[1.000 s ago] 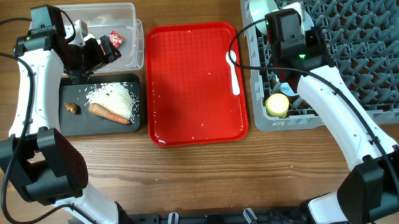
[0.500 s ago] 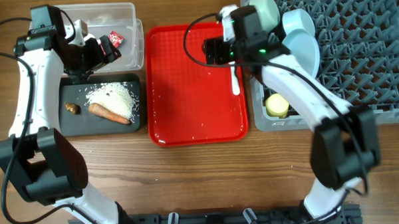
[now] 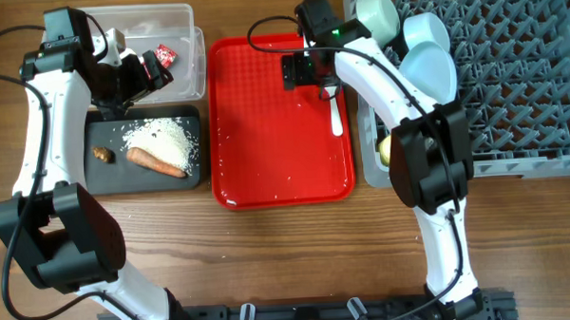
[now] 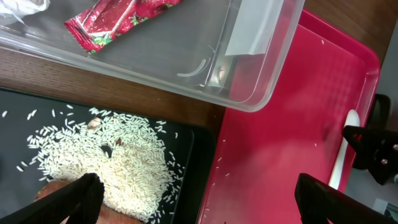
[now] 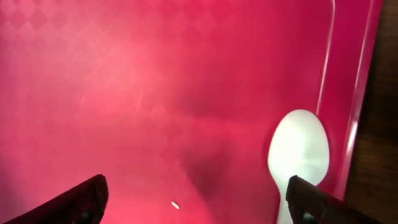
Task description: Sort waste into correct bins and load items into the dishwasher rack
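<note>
The white spoon's neck [image 3: 332, 99] [image 5: 283, 198] is toward the right in the wrist view, away from the middle of my fingers, so I will move my right gripper that way and down over it.
My left gripper [image 3: 147, 72] is open and empty, held over the edge between the clear tub [image 3: 191, 49] and the black tray [image 3: 100, 181]; in its wrist view the jaws [image 4: 199, 205] are spread wide. The tub holds the red wrapper [image 3: 165, 56] [image 4: 118, 15] and white paper [image 3: 119, 40]. The black tray holds rice [image 3: 161, 138] [image 4: 106, 155], the carrot stick [image 3: 157, 163] and the brown morsel [image 3: 101, 154]. My right gripper [image 3: 310, 74] [image 5: 196, 199] is open and empty, low over the red tray beside the bowl of the white spoon [image 3: 335, 106] [image 5: 298, 149].
The red serving tray [image 3: 276, 170] lies in the middle with a few rice grains. The grey rack [image 3: 510, 76] at right holds the pale-green bowl [image 3: 377, 14], light-blue bowl [image 3: 423, 30], plate [image 3: 436, 71] and yellow cup [image 3: 387, 149], partly behind my right arm.
My right arm has swung left from over the rack's corner to the red tray's top right, beside the spoon. The left arm has not moved.
</note>
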`<state>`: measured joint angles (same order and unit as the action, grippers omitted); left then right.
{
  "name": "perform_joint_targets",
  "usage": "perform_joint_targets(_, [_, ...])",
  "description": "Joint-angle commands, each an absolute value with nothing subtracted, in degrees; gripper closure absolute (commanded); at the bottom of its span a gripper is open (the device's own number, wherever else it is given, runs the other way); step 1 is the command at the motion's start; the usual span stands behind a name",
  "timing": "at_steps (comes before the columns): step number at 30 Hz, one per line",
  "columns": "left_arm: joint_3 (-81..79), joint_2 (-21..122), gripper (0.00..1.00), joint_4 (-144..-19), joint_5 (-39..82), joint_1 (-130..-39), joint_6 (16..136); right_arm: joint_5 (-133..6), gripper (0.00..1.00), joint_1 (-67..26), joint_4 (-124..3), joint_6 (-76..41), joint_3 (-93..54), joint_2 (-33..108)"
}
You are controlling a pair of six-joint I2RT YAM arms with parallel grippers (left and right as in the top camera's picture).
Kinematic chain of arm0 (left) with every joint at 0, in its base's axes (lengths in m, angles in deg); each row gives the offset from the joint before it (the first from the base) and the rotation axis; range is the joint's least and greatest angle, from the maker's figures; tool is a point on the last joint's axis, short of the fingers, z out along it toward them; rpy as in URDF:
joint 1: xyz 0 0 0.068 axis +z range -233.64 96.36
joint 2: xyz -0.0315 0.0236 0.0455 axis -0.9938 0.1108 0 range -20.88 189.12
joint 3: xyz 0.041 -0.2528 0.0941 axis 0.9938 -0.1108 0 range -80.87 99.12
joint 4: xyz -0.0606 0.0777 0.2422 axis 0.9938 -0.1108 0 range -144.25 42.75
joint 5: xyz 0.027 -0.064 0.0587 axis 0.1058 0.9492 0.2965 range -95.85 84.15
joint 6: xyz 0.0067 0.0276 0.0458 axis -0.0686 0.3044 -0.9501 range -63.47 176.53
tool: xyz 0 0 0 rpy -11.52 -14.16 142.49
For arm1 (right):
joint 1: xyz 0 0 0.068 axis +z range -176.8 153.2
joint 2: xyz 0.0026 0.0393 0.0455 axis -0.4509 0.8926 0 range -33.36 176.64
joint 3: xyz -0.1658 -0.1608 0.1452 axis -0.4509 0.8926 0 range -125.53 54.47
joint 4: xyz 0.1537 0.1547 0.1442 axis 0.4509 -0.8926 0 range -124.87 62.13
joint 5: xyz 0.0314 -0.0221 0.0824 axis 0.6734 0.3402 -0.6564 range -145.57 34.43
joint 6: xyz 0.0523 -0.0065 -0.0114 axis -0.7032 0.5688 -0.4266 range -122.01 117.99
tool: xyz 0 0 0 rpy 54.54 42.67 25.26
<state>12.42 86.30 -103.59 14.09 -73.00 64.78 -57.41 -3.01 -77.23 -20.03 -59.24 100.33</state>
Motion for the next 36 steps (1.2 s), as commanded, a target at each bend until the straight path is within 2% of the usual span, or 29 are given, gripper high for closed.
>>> perform_joint_targets(1, [13.3,84.8,0.00,-103.5,14.0,-73.0,64.7,-49.6,0.11,-2.4,-77.5,-23.0,-59.2,101.8])
perform_joint_targets(9, [13.3,84.8,0.00,-103.5,14.0,-73.0,64.7,-42.5,0.13,-2.5,-77.4,-21.0,-59.2,106.6])
perform_joint_targets(14, [13.3,84.8,0.00,-103.5,14.0,-73.0,64.7,-43.4,0.13,-2.5,-76.9,-19.9,-59.2,107.0])
perform_joint_targets(16, [13.3,84.8,0.00,-103.5,14.0,-73.0,64.7,-45.0,0.22,-2.5,-77.0,-19.6,-59.1,107.0])
perform_joint_targets(20, [13.3,84.8,0.00,-103.5,14.0,-73.0,64.7,-45.1,0.50,-2.4,-77.7,-19.3,-59.1,107.0])
perform_joint_targets(26, [13.3,84.8,0.00,-103.5,14.0,-73.0,64.7,-45.1,0.58,-2.4,-78.0,-18.6,-59.2,107.0])
perform_joint_targets(33, [13.3,84.8,0.00,-103.5,14.0,-73.0,64.7,-46.6,0.58,-2.4,-78.1,-15.9,-59.1,107.0])
perform_joint_targets(36, [13.3,84.8,0.00,-103.5,14.0,-73.0,64.7,-46.6,0.90,-2.4,-78.0,-15.5,-59.1,107.0])
